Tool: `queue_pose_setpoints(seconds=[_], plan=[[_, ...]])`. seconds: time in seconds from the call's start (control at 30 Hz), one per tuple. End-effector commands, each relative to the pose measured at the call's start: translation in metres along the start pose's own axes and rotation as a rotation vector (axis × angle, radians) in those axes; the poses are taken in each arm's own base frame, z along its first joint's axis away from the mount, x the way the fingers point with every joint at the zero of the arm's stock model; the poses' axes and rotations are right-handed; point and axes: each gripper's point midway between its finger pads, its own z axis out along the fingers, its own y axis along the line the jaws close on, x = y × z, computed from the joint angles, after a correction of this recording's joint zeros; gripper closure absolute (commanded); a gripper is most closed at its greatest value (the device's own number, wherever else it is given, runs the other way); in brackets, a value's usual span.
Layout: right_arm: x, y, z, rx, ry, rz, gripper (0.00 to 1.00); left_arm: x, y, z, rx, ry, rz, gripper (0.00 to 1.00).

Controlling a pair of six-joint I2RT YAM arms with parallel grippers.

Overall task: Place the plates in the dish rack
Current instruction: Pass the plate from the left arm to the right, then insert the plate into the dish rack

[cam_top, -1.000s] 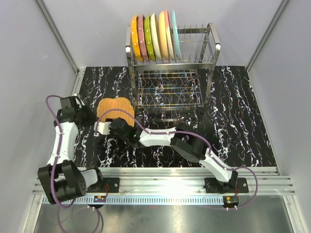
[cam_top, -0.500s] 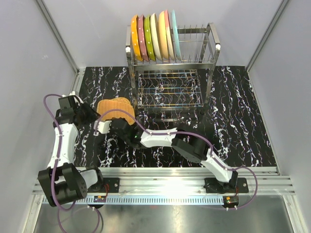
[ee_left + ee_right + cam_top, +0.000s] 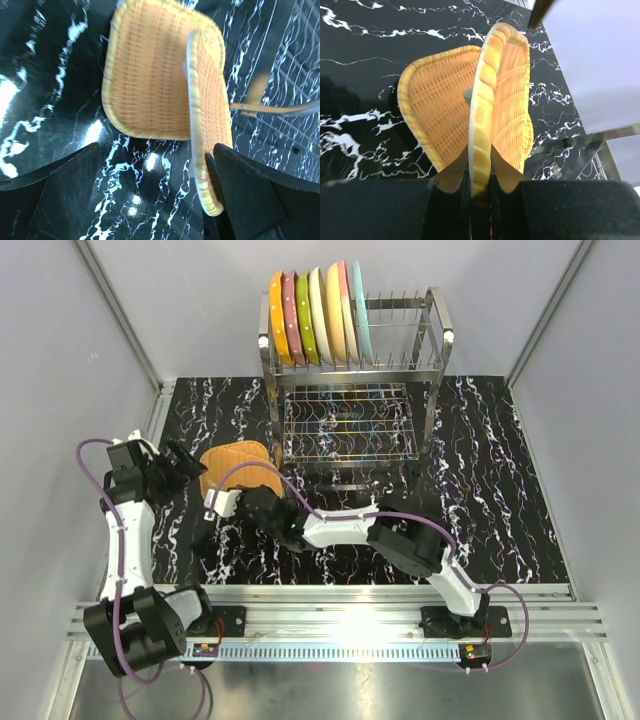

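Note:
My right gripper takes the raised plate up and outward next. It then releases it in the slot beside the light-blue plate, as that top-shelf slot stands empty.
Two orange woven-look plates are left of the dish rack. One plate lies flat on the table. The other plate stands up on edge, and my right gripper is shut on its rim. My left gripper is open just left of the plates; the raised plate's rim sits close against the inner side of its right finger. From above the two read as one orange patch. Several coloured plates stand in the rack's top tier.
The rack's lower wire shelf starts just right of the orange plates. Grey walls close off the left and right sides. My right arm stretches across the middle of the black marble table.
My left gripper has opened, let go of the raised plate and drawn back to the left. My right gripper has shut on that plate's rim.

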Motion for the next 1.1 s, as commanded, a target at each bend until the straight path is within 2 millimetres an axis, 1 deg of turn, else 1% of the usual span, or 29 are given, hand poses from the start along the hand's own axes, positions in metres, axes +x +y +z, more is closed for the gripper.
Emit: queue_pose_setpoints(seconds=[0.0,0.13,0.17,0.2,0.23,0.27,0.3,0.33,0.37,0.43,0.47,0.5,0.53,0.6,0.63,0.67,0.7,0.73,0.8,0.83,0.87,0.9,0.93,1.0,1.03,1.07], plan=[[-0.067,-0.043,-0.025,0.081,-0.174,0.116,1.00,-0.019,0.001,-0.017,-0.016,-0.110,0.029,0.01],[-0.090,-0.067,-0.048,0.116,-0.230,0.143,1.00,-0.022,0.002,-0.023,-0.028,-0.138,0.034,0.01],[-0.098,-0.077,-0.058,0.123,-0.248,0.165,1.00,-0.023,0.001,-0.023,-0.028,-0.143,0.036,0.01],[-0.106,-0.081,-0.065,0.115,-0.267,0.182,1.00,-0.023,0.003,-0.024,-0.036,-0.146,0.033,0.01],[-0.109,-0.084,-0.070,0.112,-0.271,0.195,1.00,-0.024,0.004,-0.024,-0.041,-0.148,0.031,0.01],[-0.120,-0.095,-0.083,0.118,-0.296,0.232,1.00,-0.025,0.004,-0.026,-0.043,-0.154,0.032,0.01],[-0.124,-0.099,-0.089,0.112,-0.303,0.246,1.00,-0.030,0.007,-0.028,-0.068,-0.171,0.037,0.01],[-0.124,-0.101,-0.095,0.104,-0.296,0.255,1.00,-0.031,0.011,-0.032,-0.094,-0.182,0.031,0.01],[-0.137,-0.117,-0.111,0.120,-0.328,0.302,1.00,-0.033,0.013,-0.035,-0.109,-0.199,0.031,0.01],[-0.143,-0.123,-0.128,0.098,-0.333,0.326,1.00,-0.037,0.015,-0.041,-0.124,-0.234,0.029,0.01],[-0.157,-0.139,-0.149,0.107,-0.371,0.363,1.00,-0.038,0.015,-0.042,-0.128,-0.243,0.027,0.01],[-0.163,-0.145,-0.159,0.100,-0.386,0.375,1.00,-0.039,0.017,-0.043,-0.139,-0.251,0.025,0.01],[-0.175,-0.161,-0.183,0.102,-0.412,0.391,1.00,-0.039,0.018,-0.043,-0.142,-0.253,0.025,0.01],[-0.185,-0.179,-0.206,0.113,-0.443,0.433,1.00,-0.038,0.013,-0.042,-0.112,-0.242,0.037,0.02],[-0.190,-0.189,-0.218,0.120,-0.447,0.445,1.00,-0.037,0.010,-0.041,-0.095,-0.240,0.044,0.08],[-0.199,-0.207,-0.238,0.146,-0.473,0.482,1.00,-0.035,0.008,-0.041,-0.078,-0.234,0.048,0.12],[-0.200,-0.221,-0.248,0.183,-0.463,0.507,1.00,-0.036,0.006,-0.042,-0.072,-0.240,0.054,0.12],[-0.208,-0.236,-0.264,0.190,-0.472,0.520,1.00,-0.035,0.006,-0.041,-0.070,-0.239,0.054,0.09],[-0.213,-0.258,-0.280,0.235,-0.483,0.536,1.00,-0.037,0.007,-0.042,-0.073,-0.246,0.053,0.01],[-0.224,-0.276,-0.299,0.249,-0.512,0.555,1.00,-0.037,0.006,-0.043,-0.076,-0.248,0.054,0.01],[-0.228,-0.285,-0.308,0.258,-0.525,0.561,1.00,-0.038,0.008,-0.043,-0.083,-0.252,0.051,0.01],[-0.228,-0.299,-0.315,0.291,-0.530,0.571,1.00,-0.037,0.008,-0.044,-0.082,-0.255,0.050,0.01],[-0.236,-0.318,-0.331,0.326,-0.559,0.582,1.00,-0.037,0.008,-0.044,-0.081,-0.257,0.051,0.01],[-0.229,-0.346,-0.343,0.417,-0.547,0.594,1.00,-0.037,0.008,-0.044,-0.079,-0.262,0.052,0.01],[-0.230,-0.365,-0.352,0.465,-0.554,0.605,1.00,-0.036,0.007,-0.043,-0.074,-0.261,0.053,0.01],[-0.226,-0.377,-0.357,0.501,-0.546,0.615,1.00,-0.037,0.007,-0.044,-0.075,-0.263,0.052,0.01]])
